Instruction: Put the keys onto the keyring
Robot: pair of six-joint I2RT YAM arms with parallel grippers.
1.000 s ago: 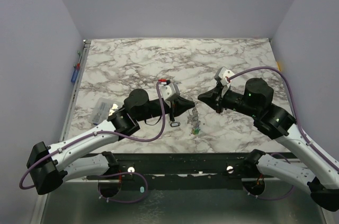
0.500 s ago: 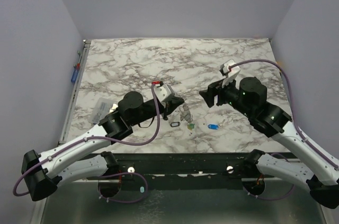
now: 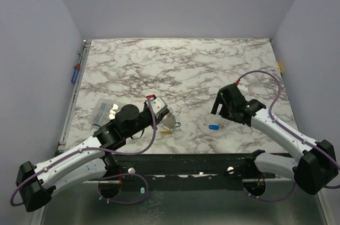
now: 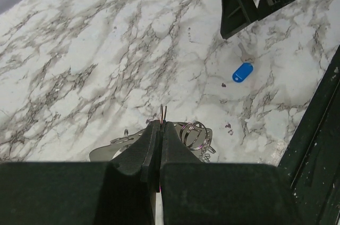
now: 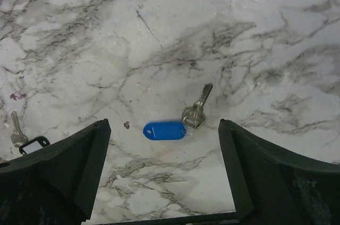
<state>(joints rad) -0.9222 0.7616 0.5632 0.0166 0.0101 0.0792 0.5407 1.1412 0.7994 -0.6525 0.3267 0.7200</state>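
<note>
The key is lying flat on the marble, so my open right gripper should next move down and back and close on the blue tag's end (image 3: 216, 127) (image 5: 179, 130) beside the metal key.
A key with a blue tag (image 5: 164, 130) lies flat on the marble, its metal blade (image 5: 197, 109) angled up to the right. My right gripper (image 5: 162, 125) hovers over it, open, with a finger on each side and nothing held. In the top view that blue key (image 3: 213, 127) sits just in front of the right gripper (image 3: 221, 110). My left gripper (image 4: 161, 124) is shut on the thin wire of the keyring (image 4: 163, 112), seen edge-on past the fingertips. Small coiled rings (image 4: 194, 133) hang beside it. The left gripper (image 3: 168, 119) is raised near the front edge.
A clear plastic bag (image 3: 101, 109) lies at the left of the table. Another small key with a dark tag (image 5: 24, 142) lies left of the right gripper. The black front rail (image 3: 186, 162) runs close in front of the blue key.
The right gripper opened, the blue-tagged key now lies on the table, and the right gripper dropped lower over it. The left gripper pulled back toward the near left, still shut on the keyring.
</note>
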